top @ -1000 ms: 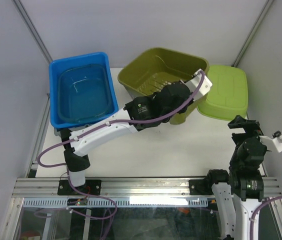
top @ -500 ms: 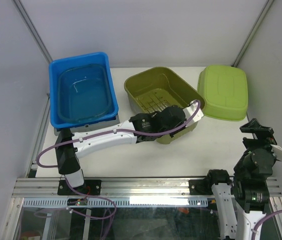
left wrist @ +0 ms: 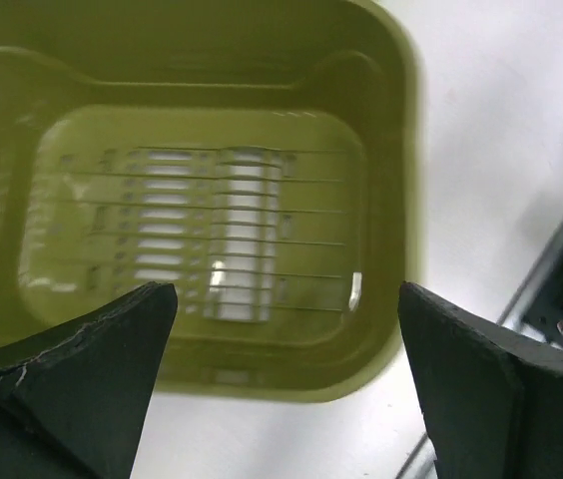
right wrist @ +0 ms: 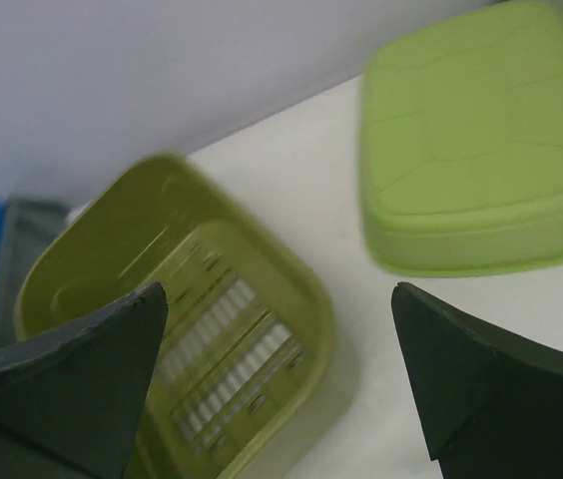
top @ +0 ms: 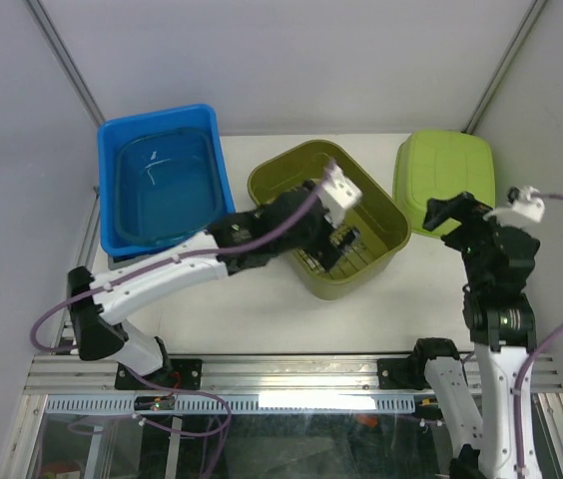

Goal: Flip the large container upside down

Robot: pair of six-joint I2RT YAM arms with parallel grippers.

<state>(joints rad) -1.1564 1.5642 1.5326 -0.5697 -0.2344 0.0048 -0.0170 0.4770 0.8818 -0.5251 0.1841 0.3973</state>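
The olive container's opening faces up, so next I will move my right gripper to the left in the top view and down over the container's rim beside its near corner.
The large olive-green slotted container stands upright on the white table, its mouth up. My left gripper hovers over its near part, open and empty; the left wrist view looks down between wide-apart jaws into the container's slotted floor. My right gripper hangs open in the air to the container's right. In the right wrist view it holds nothing, with the olive container below on the left.
A lime-green container lies upside down at the back right, close to the olive one; it also shows in the right wrist view. A blue bin holding a clear tub stands at the back left. The table's near edge meets a metal rail.
The olive container, tilted up in my left gripper a second ago, has dropped back upright. The left gripper opened and rose above it. The right arm swung up and leftward.
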